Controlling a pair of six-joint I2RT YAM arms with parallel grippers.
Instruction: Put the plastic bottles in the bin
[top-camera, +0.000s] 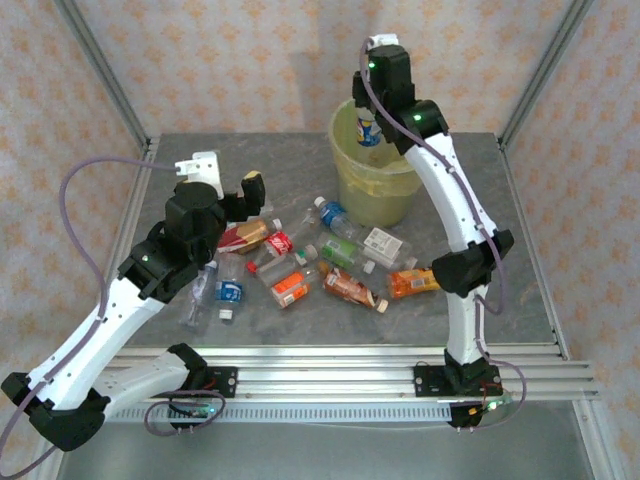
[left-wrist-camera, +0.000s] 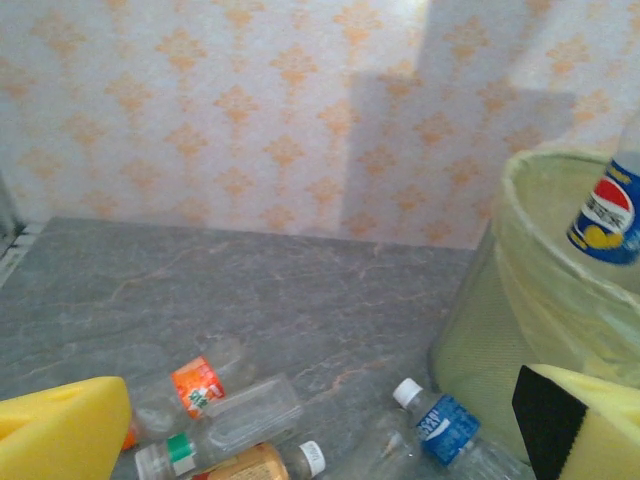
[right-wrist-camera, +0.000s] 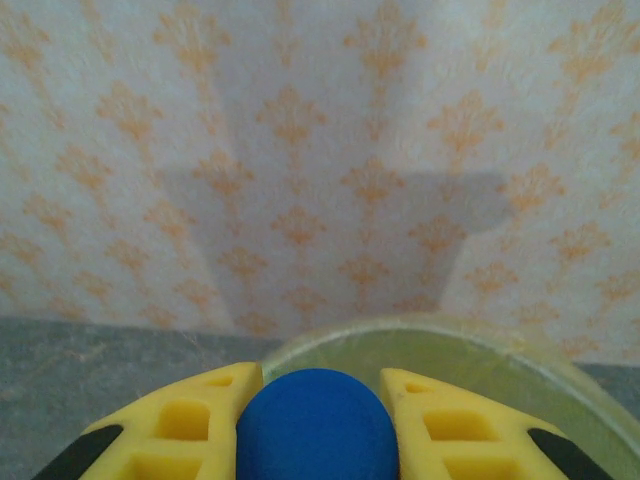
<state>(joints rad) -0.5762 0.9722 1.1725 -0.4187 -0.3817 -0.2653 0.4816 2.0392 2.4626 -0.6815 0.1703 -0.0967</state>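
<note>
My right gripper lowers the hanging bottle down into the bin next and releases the bottle's blue cap (right-wrist-camera: 316, 425), since the bin's opening (right-wrist-camera: 465, 368) lies below the gripper's fingers.
Over the pale yellow-green bin (top-camera: 378, 185) my right gripper (top-camera: 372, 108) is shut on a plastic bottle (top-camera: 369, 128) with a blue, red and white label, which hangs inside the rim. In the right wrist view its yellow fingers (right-wrist-camera: 190, 425) clamp the bottle's blue cap (right-wrist-camera: 316, 425) above the bin's rim (right-wrist-camera: 450, 335). My left gripper (top-camera: 230, 175) is open and holds nothing, raised over the left end of several plastic bottles (top-camera: 320, 265) lying on the table. The left wrist view has that held bottle (left-wrist-camera: 608, 210), the bin (left-wrist-camera: 520, 330) and a blue-labelled bottle (left-wrist-camera: 445, 430).
The bottles lie scattered from the left arm (top-camera: 150, 270) to an orange one (top-camera: 412, 283) by the right arm. An orange-labelled bottle (left-wrist-camera: 195, 385) and a clear one (left-wrist-camera: 225, 425) lie below the left gripper (left-wrist-camera: 320, 410). Metal frame posts and patterned walls enclose the grey table (top-camera: 520, 250).
</note>
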